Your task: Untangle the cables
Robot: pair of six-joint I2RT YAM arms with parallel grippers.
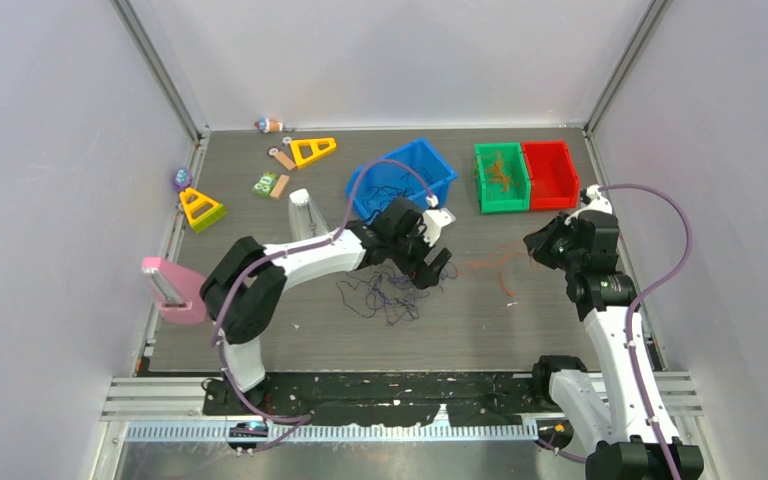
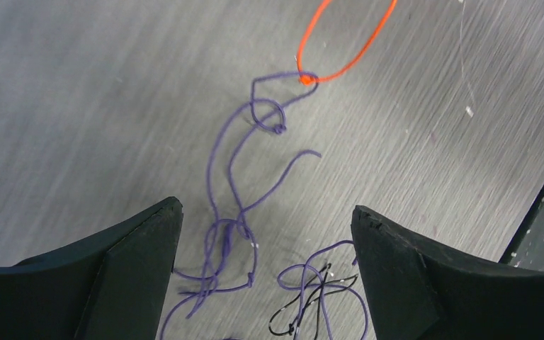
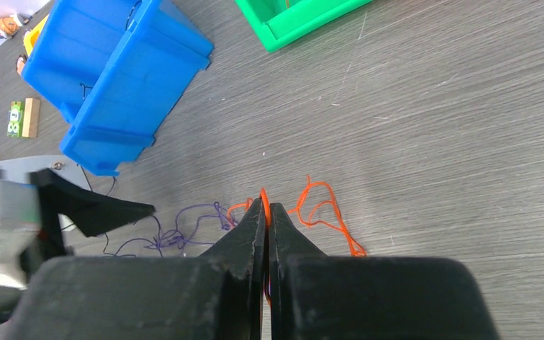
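Note:
The loop beyond is hooked to the piece of orange cable that my right gripper holds, so next I will lower my left gripper to the purple crossing [image 2: 239,221] between its open fingers.
The cables lie on the grey table. A purple and black clump [image 1: 385,295] sits at the centre and an orange-red strand [image 1: 490,266] trails to its right. My left gripper [image 1: 436,268] hovers low over the clump, open and empty. In the left wrist view it [image 2: 267,205] straddles purple strands [image 2: 230,205] and a black strand [image 2: 312,301]; a purple loop touches an orange loop [image 2: 347,49]. My right gripper [image 1: 534,248] is shut on the orange strand, which is pinched at the tips [image 3: 265,205], with loose orange loops [image 3: 322,209] beside them and purple strands [image 3: 177,234] to the left.
A blue bin [image 1: 430,160] holding dark wires stands behind the left gripper. A green bin [image 1: 483,180] with orange wires and a red bin [image 1: 550,173] stand at the back right. Yellow triangles [image 1: 312,150], small blocks [image 1: 270,185] and a pink object [image 1: 172,290] lie on the left.

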